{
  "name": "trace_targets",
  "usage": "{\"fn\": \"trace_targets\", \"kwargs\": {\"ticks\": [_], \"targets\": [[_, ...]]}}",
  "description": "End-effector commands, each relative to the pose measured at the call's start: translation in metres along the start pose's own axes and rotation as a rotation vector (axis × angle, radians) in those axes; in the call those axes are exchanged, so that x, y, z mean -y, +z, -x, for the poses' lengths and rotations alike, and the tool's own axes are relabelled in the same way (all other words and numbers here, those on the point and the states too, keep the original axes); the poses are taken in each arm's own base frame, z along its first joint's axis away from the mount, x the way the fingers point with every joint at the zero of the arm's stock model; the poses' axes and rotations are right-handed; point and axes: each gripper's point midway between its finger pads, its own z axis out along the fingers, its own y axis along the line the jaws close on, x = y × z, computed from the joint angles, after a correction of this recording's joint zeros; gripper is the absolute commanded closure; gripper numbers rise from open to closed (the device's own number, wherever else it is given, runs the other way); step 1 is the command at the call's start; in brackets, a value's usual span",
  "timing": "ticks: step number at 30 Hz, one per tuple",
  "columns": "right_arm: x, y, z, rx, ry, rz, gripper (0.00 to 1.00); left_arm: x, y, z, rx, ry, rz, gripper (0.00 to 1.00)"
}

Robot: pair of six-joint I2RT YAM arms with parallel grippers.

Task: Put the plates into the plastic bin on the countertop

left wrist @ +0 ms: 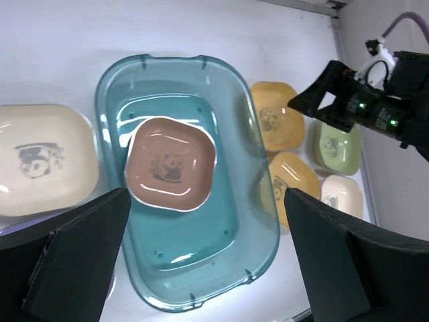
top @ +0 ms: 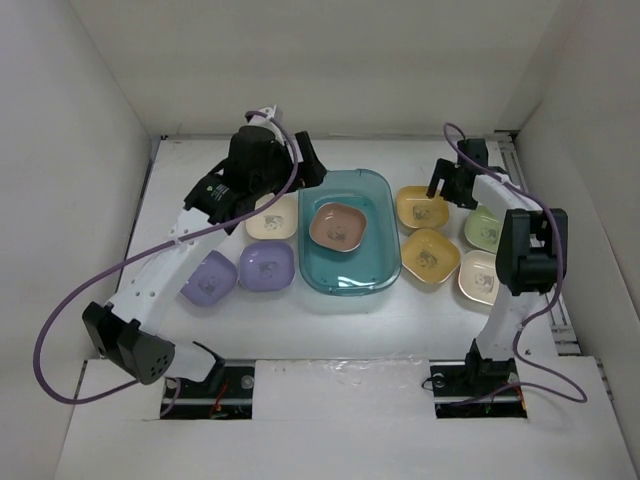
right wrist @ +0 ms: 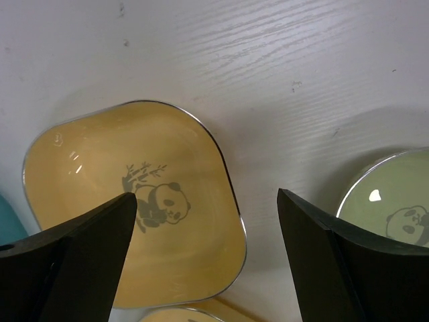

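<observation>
I need to lower my right gripper onto the far yellow-orange plate's rim (top: pixel 446 206) (right wrist: pixel 230 183) by the green plate next, and then close it.
The teal plastic bin (top: pixel 345 288) stands mid-countertop with the brown plate (top: pixel 337 226) inside it. My left gripper (top: pixel 308 163) is open and empty, held above the bin's far left; in the left wrist view (left wrist: pixel 208 201) its jaws stand wide over the bin (left wrist: pixel 268 248) and brown plate (left wrist: pixel 171 164). A cream plate (top: pixel 272 218) and two purple plates (top: pixel 210 278) (top: pixel 266 266) lie left of the bin. My right gripper (top: pixel 440 182) is open and empty above the far yellow-orange plate (top: pixel 421 208), which also shows in the right wrist view (right wrist: pixel 134 208).
Right of the bin lie a second yellow-orange plate (top: pixel 430 256), the green plate (top: pixel 485 228) and a cream plate (top: pixel 480 278). White walls enclose the countertop (top: pixel 360 320); a metal rail (top: pixel 560 310) runs along the right edge. The green plate's edge (right wrist: pixel 392 201) shows beside my right finger.
</observation>
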Motion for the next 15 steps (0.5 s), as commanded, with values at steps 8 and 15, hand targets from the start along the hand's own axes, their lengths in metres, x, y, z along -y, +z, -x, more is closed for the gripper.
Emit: {"fn": "trace_targets", "kwargs": {"ticks": [8,15], "targets": [[0.006,0.034,0.0,-0.033,0.021,-0.01,0.3,-0.032,0.003,-0.017,-0.055,0.031,0.099,0.0],[0.007,0.041,0.017,-0.004,0.05,-0.018,0.89,-0.036,0.007,-0.021,-0.065,0.033,0.117,0.0]]}}
